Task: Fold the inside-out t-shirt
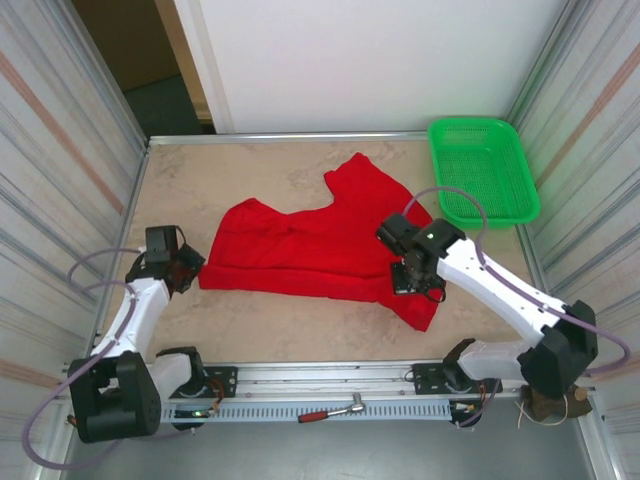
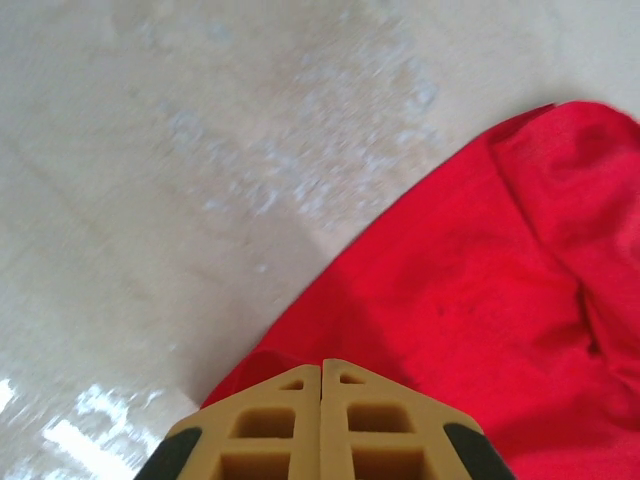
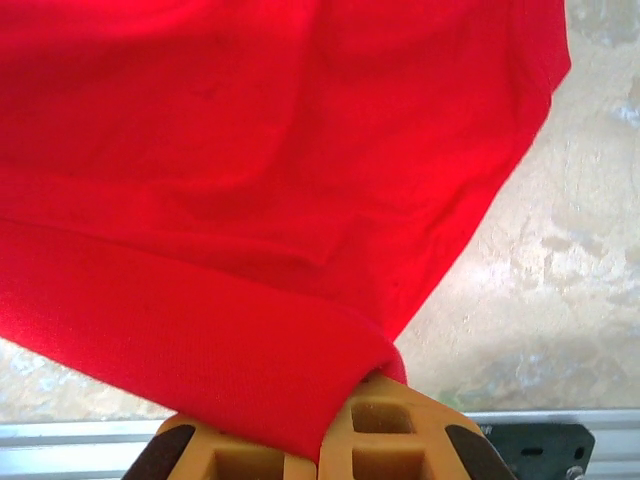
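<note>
My right gripper draws the shirt's thin pinched bit outward over the shirt's spread body next and then releases it. The shirt's near corner juts toward the bar, hence this move.
The inside-out t-shirt (image 1: 300, 245) is bright red and lies spread and rumpled across the middle of the table, one sleeve pointing to the far side. My left gripper (image 1: 186, 268) sits at the shirt's left edge. In the left wrist view its tan fingers (image 2: 321, 365) are pressed together, with the red cloth (image 2: 480, 280) rising to their tips. My right gripper (image 1: 410, 278) is over the shirt's near right part. In the right wrist view it (image 3: 330, 400) is shut on a thin bit of the shirt (image 3: 250, 150), which drapes over its left finger.
A green mesh basket (image 1: 485, 165) stands at the far right corner. A red-handled ratchet (image 1: 335, 410) lies on the metal rail at the near edge (image 3: 90, 435). Bare beige tabletop (image 1: 230, 180) lies left of and beyond the shirt. Panel walls close both sides.
</note>
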Available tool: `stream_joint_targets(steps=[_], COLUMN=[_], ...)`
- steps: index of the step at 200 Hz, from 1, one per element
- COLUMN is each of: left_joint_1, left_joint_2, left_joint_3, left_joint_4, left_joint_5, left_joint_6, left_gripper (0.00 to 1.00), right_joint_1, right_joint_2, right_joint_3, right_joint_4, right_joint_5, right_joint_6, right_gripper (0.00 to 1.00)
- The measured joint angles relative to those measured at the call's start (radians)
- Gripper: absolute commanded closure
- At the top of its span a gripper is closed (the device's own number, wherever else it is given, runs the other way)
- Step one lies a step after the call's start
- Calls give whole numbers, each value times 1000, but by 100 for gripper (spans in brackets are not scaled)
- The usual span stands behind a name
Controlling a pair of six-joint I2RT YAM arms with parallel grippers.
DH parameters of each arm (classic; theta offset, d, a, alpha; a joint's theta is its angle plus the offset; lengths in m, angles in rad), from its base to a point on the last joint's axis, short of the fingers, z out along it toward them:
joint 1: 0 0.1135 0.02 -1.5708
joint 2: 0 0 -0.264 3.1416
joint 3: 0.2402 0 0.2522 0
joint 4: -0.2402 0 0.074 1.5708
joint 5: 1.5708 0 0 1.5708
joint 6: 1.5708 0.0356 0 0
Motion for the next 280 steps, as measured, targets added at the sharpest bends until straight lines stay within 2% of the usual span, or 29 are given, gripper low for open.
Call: stream_joint_targets(steps=[51, 63, 77, 89, 105, 119, 132, 143, 168, 192, 217, 254, 269, 280], left_joint_1=[0, 0, -2, -5, -5, -5, -4, -3, 3, 5, 5, 4, 2, 3], left_joint_2=[164, 227, 304, 380, 462, 495, 483, 450, 306, 162, 127, 150, 189, 206], left_joint_3=[86, 109, 142, 180, 237, 276, 286, 285, 217, 84, -24, -86, -86, -80], left_joint_4=[78, 98, 122, 145, 169, 177, 181, 171, 167, 151, 121, 125, 148, 148], left_joint_5=[13, 22, 31, 48, 69, 82, 90, 92, 107, 126, 144, 162, 161, 161], left_joint_6=[38, 48, 62, 85, 108, 137, 154, 161, 158, 149, 132, 101, 96, 89], left_gripper=[100, 100, 85, 71, 59, 51, 44, 42, 37, 34, 33, 33, 35, 42], right_joint_1=[-134, -172, -214, -245, -275, -284, -281, -274, -234, -171, -114, -66, -57, -56], right_joint_2=[166, 223, 299, 362, 413, 403, 343, 257, 29, -78, -68, 28, 81, 116], right_joint_3=[127, 157, 190, 211, 220, 217, 190, 141, -14, -148, -253, -269, -269, -269], right_joint_4=[68, 94, 121, 143, 164, 167, 181, 192, 187, 191, 212, 269, 296, 310], right_joint_5=[-32, -43, -47, -31, 12, 35, 36, 31, -11, -41, -61, -63, -63, -61], right_joint_6=[-135, -161, -182, -186, -187, -175, -156, -131, -64, 22, 97, 155, 162, 167], right_gripper=[100, 88, 67, 55, 46, 43, 40, 35, 33, 32, 32, 33, 37, 44])
